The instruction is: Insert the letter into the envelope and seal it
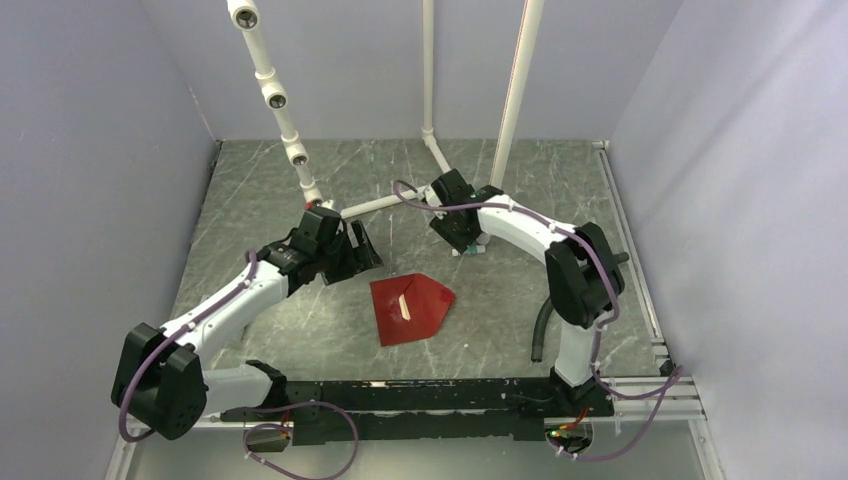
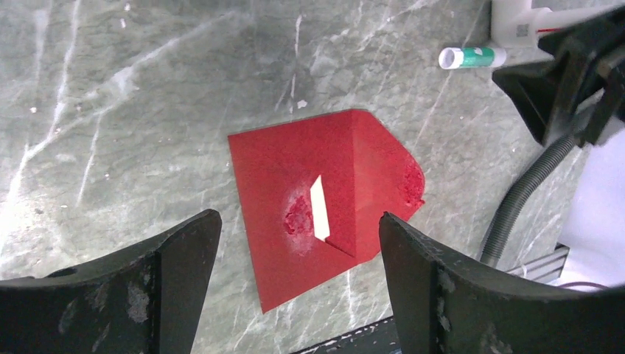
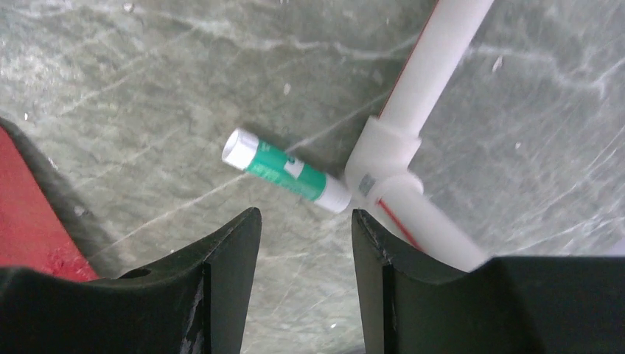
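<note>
My right gripper lowers onto the tube's green middle (image 1: pixel 471 250) (image 3: pixel 287 172) next, turning as it goes, because the tube lies slantwise to the gripper's open fingers.
The dark red envelope (image 1: pixel 392 318) (image 2: pixel 273 162) lies flat on the marble table, its pointed end toward the right arm. A narrow pale strip of the letter (image 1: pixel 407 304) (image 2: pixel 320 209) shows at its middle beside a fold line; the rest of the letter is hidden under red paper. Two scuffed patches mark the red surface. My left gripper (image 1: pixel 352 255) (image 2: pixel 298 221) hovers above the envelope's far left side, open and empty. My right gripper (image 1: pixel 462 235) (image 3: pixel 306 215) hangs open and empty farther back. A corner of the envelope (image 3: pixel 26 221) shows at its left.
A green-and-white tube (image 3: pixel 284 171) (image 2: pixel 472 57) lies on the table just beyond the right gripper's fingertips, one end against a white pipe fitting (image 3: pixel 390 158). White pipes (image 1: pixel 375 207) rise from the back of the table. A grey hose (image 2: pixel 523 195) runs by the right arm.
</note>
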Robot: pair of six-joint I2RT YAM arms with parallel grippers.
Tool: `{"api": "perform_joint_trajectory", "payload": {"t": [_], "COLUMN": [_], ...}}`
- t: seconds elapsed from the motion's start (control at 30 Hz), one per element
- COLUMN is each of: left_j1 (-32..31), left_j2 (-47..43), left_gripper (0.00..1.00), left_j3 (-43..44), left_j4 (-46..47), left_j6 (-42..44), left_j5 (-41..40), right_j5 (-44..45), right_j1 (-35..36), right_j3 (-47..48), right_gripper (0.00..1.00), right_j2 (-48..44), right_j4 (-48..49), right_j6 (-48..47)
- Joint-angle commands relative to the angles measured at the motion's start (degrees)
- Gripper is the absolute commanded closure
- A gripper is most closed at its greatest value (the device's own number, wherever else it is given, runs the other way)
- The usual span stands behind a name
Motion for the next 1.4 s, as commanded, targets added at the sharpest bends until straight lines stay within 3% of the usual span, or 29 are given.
{"api": "perform_joint_trajectory", "payload": {"t": [0.0, 0.13, 0.3, 0.83, 1.13, 1.37], "left_j1": [0.1, 0.4, 1.5, 3.9, 4.4, 4.7], "left_j2": [1.8, 4.6, 6.5, 6.6, 5.4, 3.7], "left_gripper": [0.16, 0.16, 0.17, 0.17, 0.17, 0.16], "left_j3": [3.0, 4.8, 4.6, 4.5, 4.1, 3.2], "left_j4": [3.7, 3.6, 4.8, 4.2, 4.1, 3.8], "left_j6": [2.5, 3.4, 2.8, 2.2, 2.3, 2.3], "left_j5": [3.2, 3.7, 6.5, 6.7, 6.3, 6.0], "right_j5": [-3.0, -4.3, -12.5, -14.0, -16.0, -13.1], "right_j1": [-0.4, -1.5, -3.2, -5.1, -4.5, -2.7], "right_j3": [8.4, 10.2, 10.2, 10.9, 9.0, 6.9], "right_gripper": [0.48, 0.49, 0.49, 0.51, 0.6, 0.57], "right_j2": [4.6, 7.8, 6.6, 11.9, 12.0, 12.0], "right_j4": [-7.4, -10.8, -10.9, -8.9, -8.5, -7.1], "right_j6": [-8.4, -10.7, -13.8, -14.5, -14.5, -14.4]}}
